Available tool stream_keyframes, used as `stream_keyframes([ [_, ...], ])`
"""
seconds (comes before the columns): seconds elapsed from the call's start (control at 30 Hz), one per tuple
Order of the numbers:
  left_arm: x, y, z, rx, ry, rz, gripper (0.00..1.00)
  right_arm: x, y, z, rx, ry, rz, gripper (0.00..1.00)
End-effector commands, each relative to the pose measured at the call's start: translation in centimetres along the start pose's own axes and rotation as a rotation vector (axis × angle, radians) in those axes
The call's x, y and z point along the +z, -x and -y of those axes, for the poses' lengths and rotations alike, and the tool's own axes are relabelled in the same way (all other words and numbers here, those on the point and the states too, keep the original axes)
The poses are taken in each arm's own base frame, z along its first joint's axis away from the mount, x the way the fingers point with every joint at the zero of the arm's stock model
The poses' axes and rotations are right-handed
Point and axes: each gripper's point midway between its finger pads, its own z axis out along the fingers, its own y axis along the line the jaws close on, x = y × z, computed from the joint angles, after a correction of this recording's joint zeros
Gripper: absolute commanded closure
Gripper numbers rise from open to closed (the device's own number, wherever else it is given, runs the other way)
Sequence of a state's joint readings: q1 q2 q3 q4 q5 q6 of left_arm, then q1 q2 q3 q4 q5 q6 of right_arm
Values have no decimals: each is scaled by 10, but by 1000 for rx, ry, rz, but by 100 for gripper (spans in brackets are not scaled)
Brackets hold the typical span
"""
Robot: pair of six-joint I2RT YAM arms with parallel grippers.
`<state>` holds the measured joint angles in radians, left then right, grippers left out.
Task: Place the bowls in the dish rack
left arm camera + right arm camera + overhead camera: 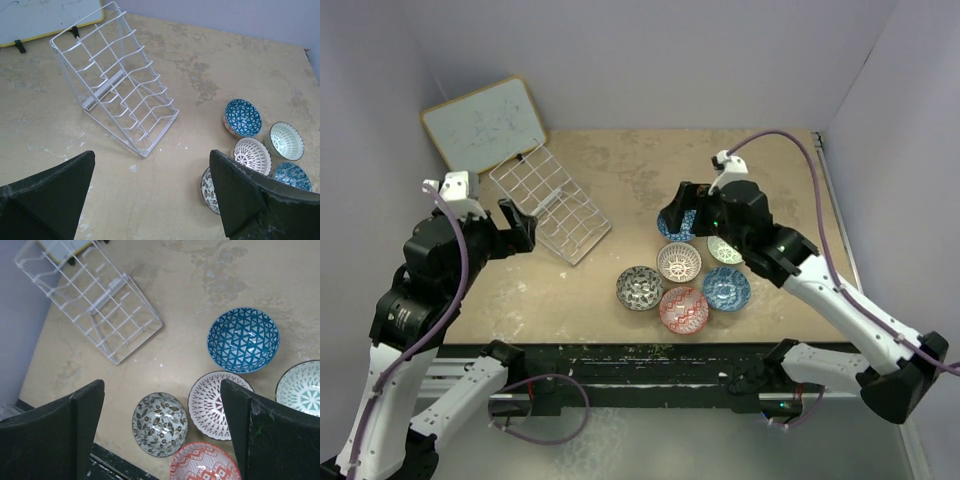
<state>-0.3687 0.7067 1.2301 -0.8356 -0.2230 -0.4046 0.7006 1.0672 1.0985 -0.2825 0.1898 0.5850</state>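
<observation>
My right gripper will swing back and down to the grey bowl (160, 424), at its rim facing away from the others, because empty table leaves room for the fingers.
Six bowls sit clustered on the table right of centre: a blue one (672, 226), a cream-white one (678, 262), a second cream-white one with teal pattern (724, 250), a dark grey one (639, 288), a red one (684, 309) and a second blue one (726, 288). The white wire dish rack (550, 205) stands empty at the back left. My left gripper (520, 228) is open and empty just left of the rack (117, 87). My right gripper (678, 210) is open and empty above the far blue bowl (243, 339); the grey bowl (160, 424) shows between its fingers.
A wood-framed whiteboard (485, 125) leans at the back left behind the rack. Walls close in on the left, back and right. The table's near edge (620, 348) runs just in front of the red bowl.
</observation>
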Motion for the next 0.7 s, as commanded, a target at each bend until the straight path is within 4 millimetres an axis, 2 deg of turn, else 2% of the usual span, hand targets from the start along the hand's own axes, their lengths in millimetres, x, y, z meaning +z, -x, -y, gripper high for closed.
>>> stream_keyframes([
  [0.0, -11, 12, -4, 33, 4, 45, 1, 24, -27, 4, -96, -28, -109, 0],
  [0.13, -18, 8, -12, 15, 45, 28, 1, 35, -50, -4, -106, -10, -159, 0],
  [0.3, -37, 19, -20, -24, 69, 95, 1, 39, -83, -24, -143, 23, -243, 5],
  [0.43, -51, 29, -25, -48, 76, 149, 1, 41, -131, -45, -193, 28, -333, 9],
  [0.53, -53, 26, -25, -53, 75, 143, 1, 44, -168, -58, -237, 3, -407, 11],
  [0.67, -49, 19, -26, -45, 82, 111, 1, 51, -198, -75, -276, -7, -466, 16],
])
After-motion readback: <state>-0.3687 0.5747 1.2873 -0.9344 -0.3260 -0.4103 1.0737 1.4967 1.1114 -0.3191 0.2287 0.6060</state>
